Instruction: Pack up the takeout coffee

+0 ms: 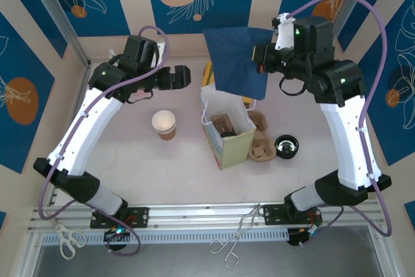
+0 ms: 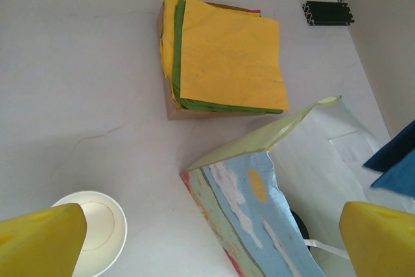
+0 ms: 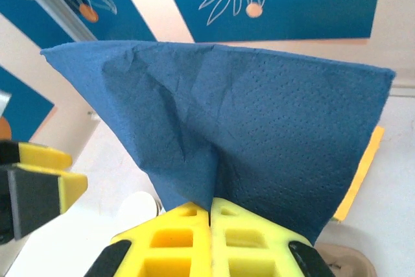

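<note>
Next, my right gripper tips its fingers downward, lowers them over the paper bag's opening (image 1: 227, 112) below it and releases the napkin inside.
A printed paper bag (image 1: 228, 139) stands open mid-table. Inside it a round black lid (image 1: 228, 133) shows, the same lid (image 2: 300, 224) peeking past the bag's edge (image 2: 259, 199) in the left wrist view; I take it for the takeout coffee, though the cup under it is hidden. My right gripper (image 1: 258, 68) hangs above and behind the bag, shut (image 3: 211, 204) on a dark blue napkin (image 3: 246, 121) that droops over the bag's back (image 1: 235, 60). My left gripper (image 1: 183, 76) is open above the table left of the bag, its yellow fingers (image 2: 39, 241) holding nothing.
A lidless brown cup (image 1: 164, 124) stands left of the bag and shows (image 2: 97, 228) by my left finger. A stack of yellow and green napkins (image 2: 227, 56) lies behind the bag. A brown cup carrier (image 1: 260, 142) and a loose black lid (image 1: 286, 146) sit right of it.
</note>
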